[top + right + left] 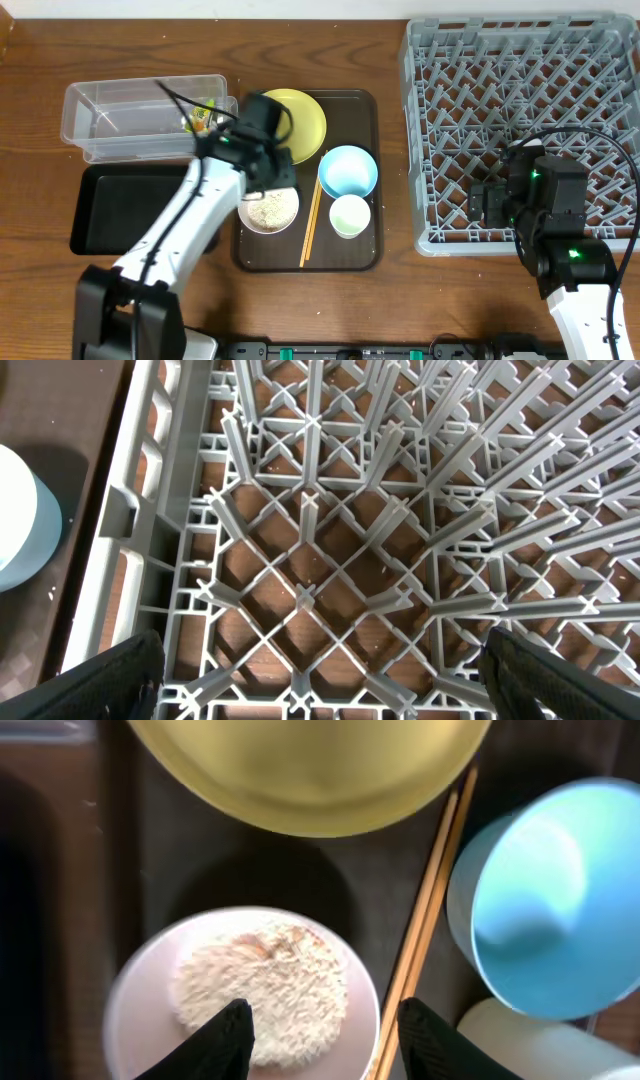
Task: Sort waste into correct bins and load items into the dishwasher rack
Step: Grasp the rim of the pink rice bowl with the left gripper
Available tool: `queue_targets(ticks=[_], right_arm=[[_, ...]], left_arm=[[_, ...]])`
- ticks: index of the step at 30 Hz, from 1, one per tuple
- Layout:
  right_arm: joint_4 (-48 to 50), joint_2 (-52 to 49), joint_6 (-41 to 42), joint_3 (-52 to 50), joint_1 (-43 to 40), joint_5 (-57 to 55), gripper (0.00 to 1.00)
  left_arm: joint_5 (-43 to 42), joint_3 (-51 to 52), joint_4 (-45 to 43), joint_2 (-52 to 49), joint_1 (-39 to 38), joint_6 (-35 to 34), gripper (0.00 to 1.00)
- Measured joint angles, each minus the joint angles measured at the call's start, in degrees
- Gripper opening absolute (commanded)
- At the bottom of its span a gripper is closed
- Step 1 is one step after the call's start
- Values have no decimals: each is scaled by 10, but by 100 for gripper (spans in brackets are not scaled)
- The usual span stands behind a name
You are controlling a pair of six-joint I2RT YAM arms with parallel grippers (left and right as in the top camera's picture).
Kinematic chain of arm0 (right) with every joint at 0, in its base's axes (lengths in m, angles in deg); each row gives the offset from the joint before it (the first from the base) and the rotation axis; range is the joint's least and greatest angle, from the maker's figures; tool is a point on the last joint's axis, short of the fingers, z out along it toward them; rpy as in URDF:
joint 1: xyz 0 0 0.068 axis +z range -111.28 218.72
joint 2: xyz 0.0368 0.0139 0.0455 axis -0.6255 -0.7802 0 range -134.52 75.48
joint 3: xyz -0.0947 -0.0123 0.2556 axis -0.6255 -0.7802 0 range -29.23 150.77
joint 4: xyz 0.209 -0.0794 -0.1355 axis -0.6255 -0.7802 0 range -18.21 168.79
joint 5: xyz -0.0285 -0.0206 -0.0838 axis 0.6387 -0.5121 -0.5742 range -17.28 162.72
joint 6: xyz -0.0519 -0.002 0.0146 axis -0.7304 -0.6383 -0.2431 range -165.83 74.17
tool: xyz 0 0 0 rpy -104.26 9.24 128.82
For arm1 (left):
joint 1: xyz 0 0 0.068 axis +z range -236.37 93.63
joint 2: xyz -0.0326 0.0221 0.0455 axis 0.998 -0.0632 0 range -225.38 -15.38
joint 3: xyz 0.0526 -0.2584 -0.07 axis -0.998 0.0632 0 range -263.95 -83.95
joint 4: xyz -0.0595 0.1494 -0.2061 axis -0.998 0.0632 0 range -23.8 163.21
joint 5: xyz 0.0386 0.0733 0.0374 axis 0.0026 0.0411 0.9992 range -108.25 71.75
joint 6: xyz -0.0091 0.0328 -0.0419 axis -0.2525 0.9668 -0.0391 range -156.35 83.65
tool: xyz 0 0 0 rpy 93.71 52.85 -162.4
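Observation:
My open fingers are still well above the pink bowl's rim (297, 208) (373, 1014). My left gripper will go down onto that rim next, moving slightly toward the chopsticks.
The pink bowl (268, 212) holds the rice crumbs (262, 984) on the brown tray. My left gripper (325, 1025) is open well above it, one finger over the crumbs, the other past the rim by the chopsticks (428, 915). The yellow plate (293, 124), the light blue bowl (347, 171) and the whitish cup (350, 216) sit on the same tray. The snack wrapper (200, 119) lies in the clear tub (130, 115). The black tray (120, 208) is in front of it. My right gripper (320, 675) is open over the grey rack (530, 120), holding nothing.
The dark brown serving tray (368, 258) lies mid-table between the bins and the rack. The left arm crosses the black tray. The rack's upright pegs (320, 510) stand just below my right gripper. The light blue bowl (555, 900) sits close right of the chopsticks.

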Motion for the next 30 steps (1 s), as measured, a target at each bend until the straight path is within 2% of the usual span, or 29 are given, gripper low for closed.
queue_targets(ticks=[3,5,9,13,15,19,30], right_arm=[[0,0,0,0,0,0,99],[0,0,0,0,0,0,99],[0,0,0,0,0,0,99],[0,0,0,0,0,0,99],[0,0,0,0,0,0,99],[0,0,0,0,0,0,99],[0,0,0,0,0,0,99]], left_arm=[[0,28,-29,-13,-27,0,49],[-1,41,-39,-25,-41,0,44],[0,50,-52,-55,-55,3,33],[-3,50,-56,-85,-59,4,14],[-2,50,-54,-92,-63,5,10],[0,50,-54,-93,-66,4,6],[6,41,-16,-70,-67,7,6]])
